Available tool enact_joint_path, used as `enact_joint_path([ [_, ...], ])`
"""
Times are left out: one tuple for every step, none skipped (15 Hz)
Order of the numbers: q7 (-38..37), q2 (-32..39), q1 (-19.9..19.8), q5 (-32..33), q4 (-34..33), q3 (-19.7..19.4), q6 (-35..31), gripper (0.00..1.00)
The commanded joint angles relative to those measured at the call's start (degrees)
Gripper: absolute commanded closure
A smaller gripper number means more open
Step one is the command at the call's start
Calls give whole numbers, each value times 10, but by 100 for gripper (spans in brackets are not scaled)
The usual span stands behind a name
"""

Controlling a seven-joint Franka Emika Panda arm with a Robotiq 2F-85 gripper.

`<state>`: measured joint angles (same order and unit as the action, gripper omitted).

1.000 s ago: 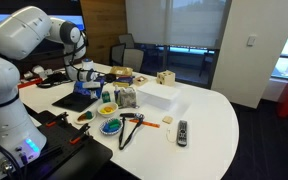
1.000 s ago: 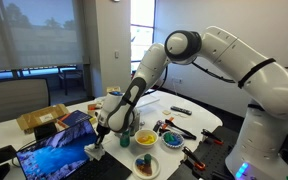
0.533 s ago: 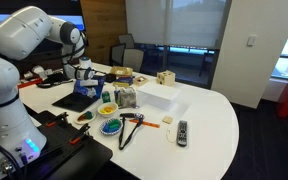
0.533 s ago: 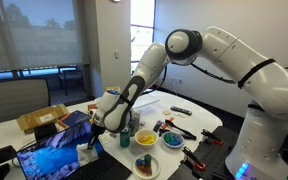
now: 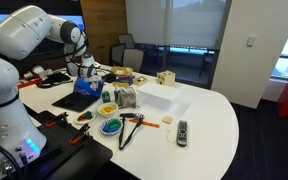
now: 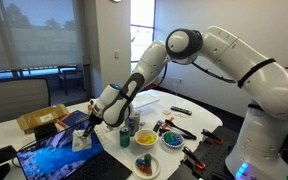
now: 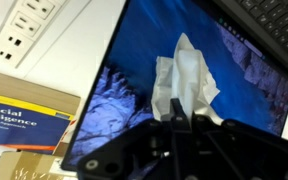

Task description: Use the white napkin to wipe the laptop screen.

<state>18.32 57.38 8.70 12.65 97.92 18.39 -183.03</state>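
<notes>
I should next raise my gripper off the screen, swing past the bowls and lower to the table (image 5: 151, 113) beside the white box.
In the wrist view my gripper (image 7: 174, 118) is shut on the crumpled white napkin (image 7: 184, 80), which lies against the bright blue laptop screen (image 7: 134, 60); the dark keyboard (image 7: 274, 25) is at the top right. In an exterior view the napkin (image 6: 81, 140) sits on the laptop screen (image 6: 54, 155) under my gripper (image 6: 87, 128). In an exterior view my gripper (image 5: 86, 72) hangs over the small black laptop (image 5: 76, 99) at the table's far side; the napkin can be seen there too, under the gripper against the screen.
A power strip (image 7: 29, 25) and books (image 7: 24, 120) lie beside the laptop. On the table stand a large white box (image 5: 156, 97), bowls (image 5: 110, 118), a remote (image 5: 182, 131) and scissors (image 5: 130, 124). A can, a bottle and bowls (image 6: 144, 150) crowd the space next to the laptop.
My gripper with the napkin has moved across the laptop screen, toward its upper part and away from the bowls. The rest of the table is unchanged.
</notes>
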Motion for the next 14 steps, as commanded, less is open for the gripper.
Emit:
enact_joint_path([
  [-35,-45,13,-1,35,-53,-10,100],
  [-43,-59,12,-5,49,-66,-9,100],
  [-54,-76,10,-9,69,-80,-8,100],
  [-63,-97,3,-13,94,-89,-11,100],
  [-72,-116,-1,-15,114,-98,-11,100],
  [-82,-142,-9,-18,142,-104,-18,100],
  [-91,-162,-13,-21,160,-111,-24,100],
  [-109,-190,-13,-32,186,-129,-36,100],
  [-128,-214,-6,-47,204,-152,-46,100],
  [-140,-233,-3,-60,218,-171,-50,100],
  [-148,-254,0,-72,234,-193,-54,100],
  [-159,-273,11,-86,251,-220,-59,100],
  [-166,-286,19,-98,260,-247,-61,100],
  [-173,-295,26,-110,269,-277,-62,100],
])
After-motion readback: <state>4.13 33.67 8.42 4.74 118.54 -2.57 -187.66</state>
